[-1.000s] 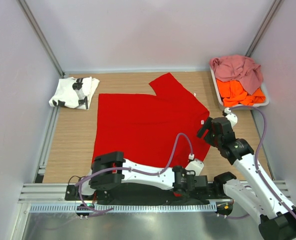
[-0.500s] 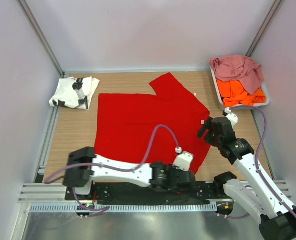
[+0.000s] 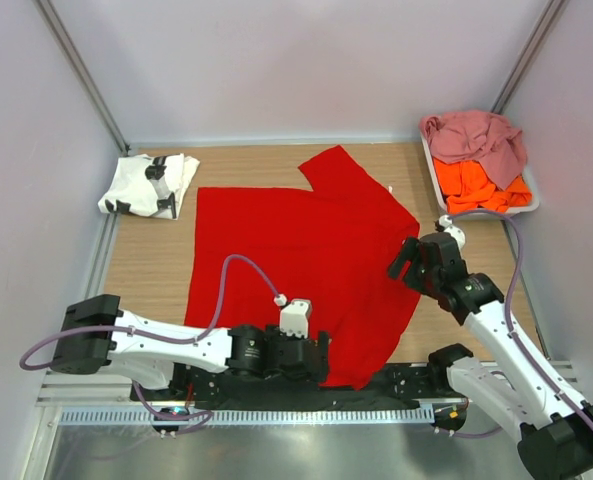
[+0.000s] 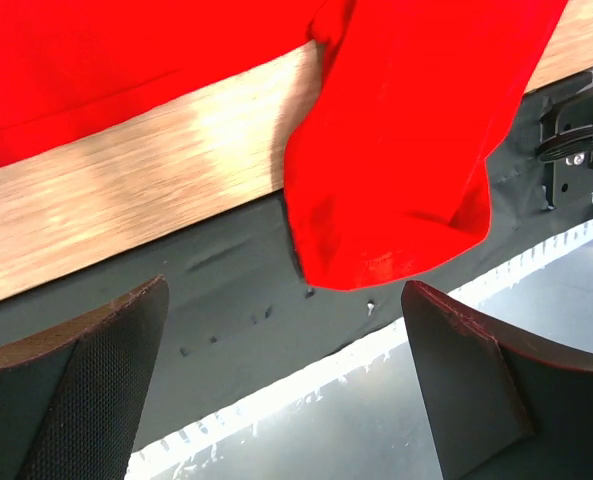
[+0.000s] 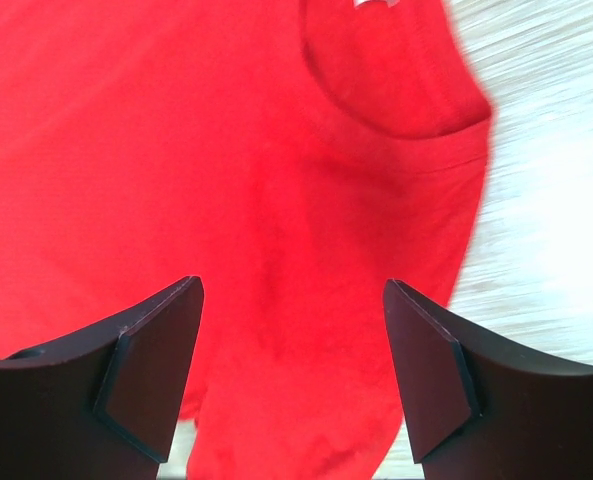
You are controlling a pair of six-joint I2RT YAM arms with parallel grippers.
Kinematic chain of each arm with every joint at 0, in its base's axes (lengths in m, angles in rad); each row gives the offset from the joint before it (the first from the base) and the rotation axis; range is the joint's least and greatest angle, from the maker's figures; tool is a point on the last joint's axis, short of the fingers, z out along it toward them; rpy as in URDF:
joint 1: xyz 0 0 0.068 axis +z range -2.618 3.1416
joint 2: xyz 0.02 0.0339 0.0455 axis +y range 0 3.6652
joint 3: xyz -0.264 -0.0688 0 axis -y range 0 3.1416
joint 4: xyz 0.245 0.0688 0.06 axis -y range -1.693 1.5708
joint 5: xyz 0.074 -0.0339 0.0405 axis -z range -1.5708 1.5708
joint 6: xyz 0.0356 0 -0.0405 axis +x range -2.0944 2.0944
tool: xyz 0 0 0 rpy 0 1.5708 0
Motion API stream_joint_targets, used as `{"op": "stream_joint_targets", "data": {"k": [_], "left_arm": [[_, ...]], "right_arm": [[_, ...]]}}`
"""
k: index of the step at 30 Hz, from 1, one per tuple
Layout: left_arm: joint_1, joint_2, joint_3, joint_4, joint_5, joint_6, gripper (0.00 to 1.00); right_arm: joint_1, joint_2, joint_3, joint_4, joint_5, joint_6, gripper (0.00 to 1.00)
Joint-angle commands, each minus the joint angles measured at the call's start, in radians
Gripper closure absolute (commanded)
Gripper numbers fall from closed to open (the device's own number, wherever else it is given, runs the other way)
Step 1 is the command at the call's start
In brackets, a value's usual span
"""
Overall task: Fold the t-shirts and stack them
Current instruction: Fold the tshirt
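My right gripper swings its open fingers back and down onto the red sleeve end's hem next. That sleeve end hangs over the table's black edge, back from and below my gripper.
The red t-shirt [image 3: 296, 250] lies spread flat mid-table, and one sleeve [image 3: 361, 365] hangs over the near black edge. My left gripper [image 3: 316, 358] is low at that edge and open. In the left wrist view the gripper [image 4: 284, 290] has nothing between its fingers, and the red sleeve [image 4: 406, 150] lies just ahead. My right gripper [image 3: 404, 262] hovers open over the shirt's right side; the right wrist view shows the gripper [image 5: 292, 285] above red cloth [image 5: 226, 150] near the collar [image 5: 396, 100]. A white printed tee [image 3: 148, 185] sits folded at the back left.
A pale tray [image 3: 434, 175] at the back right holds a crumpled pink tee [image 3: 476, 135] and an orange tee [image 3: 481, 185]. Grey walls close in three sides. The black base rail [image 3: 276, 385] and a metal strip run along the near edge.
My left arm swept left along the near edge, open and holding nothing, while the red shirt stayed where it was. The right gripper shifted slightly left.
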Motion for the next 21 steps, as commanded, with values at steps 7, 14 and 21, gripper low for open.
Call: {"op": "stream_joint_targets", "data": {"k": [7, 14, 21], "left_arm": [[0.043, -0.165, 0.107, -0.355, -0.236, -0.019, 0.0], [0.309, -0.497, -0.06, -0.374, -0.158, 0.039, 0.04], [0.534, -0.716, -0.167, -0.443, -0.102, 0.084, 0.02]], "right_arm": [[0.281, -0.004, 0.041, -0.071, -0.048, 0.047, 0.24], [0.729, 0.037, 0.078, -0.301, 0.11, 0.251, 0.33], [1.179, 0.253, 0.128, -0.377, 0.135, 0.409, 0.3]]}}
